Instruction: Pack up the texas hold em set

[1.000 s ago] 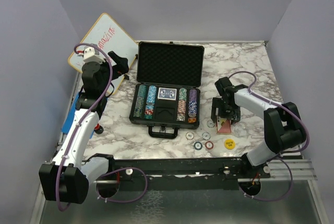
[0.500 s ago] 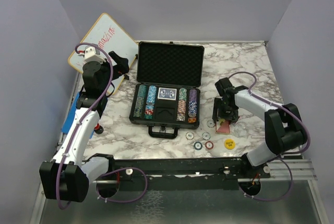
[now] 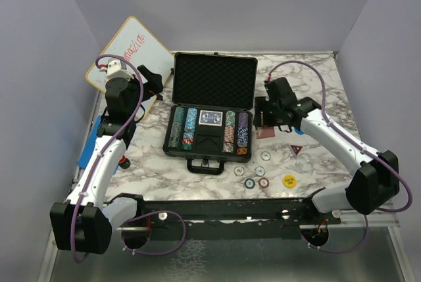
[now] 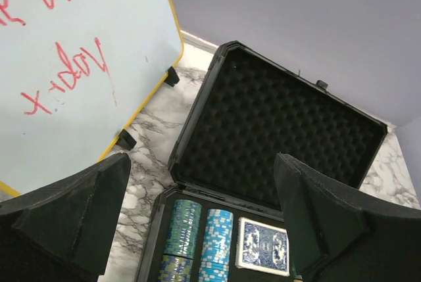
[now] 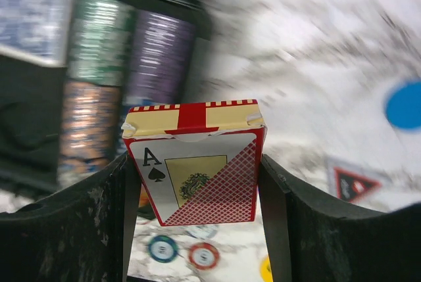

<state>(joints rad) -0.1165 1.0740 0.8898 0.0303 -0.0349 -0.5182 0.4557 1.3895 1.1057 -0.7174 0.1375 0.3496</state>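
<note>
I need to carry the red deck to the left in the top view next with my right gripper, to the empty slot by the blue deck. I then need to turn it, lower it and release it.
The black briefcase (image 3: pixel 204 159) lies open mid-table with its foam lid (image 3: pixel 214 81) up. It holds rows of poker chips (image 3: pixel 185 127) and a blue card deck (image 3: pixel 210 117). My right gripper (image 3: pixel 264 126) is shut on a red card deck (image 5: pixel 196 164) and holds it above the table just right of the case, beside the purple chips (image 5: pixel 154 55). Loose chips (image 3: pixel 250 183), a yellow disc (image 3: pixel 289 181) and a blue disc (image 5: pixel 404 106) lie on the marble. My left gripper (image 3: pixel 148 80) is open and empty, left of the lid; its wrist view shows the lid (image 4: pixel 283 131) and the blue deck (image 4: pixel 263 246).
A white dry-erase board (image 3: pixel 135 48) with red writing leans at the back left. A flat blue pad (image 3: pixel 89 147) lies along the left edge. A small red triangle marker (image 3: pixel 297 149) lies right of the case. Purple walls enclose the table.
My right gripper has risen and moved back and left toward the case with the red deck in it. The red triangle marker now shows where it was. The left arm has not moved.
</note>
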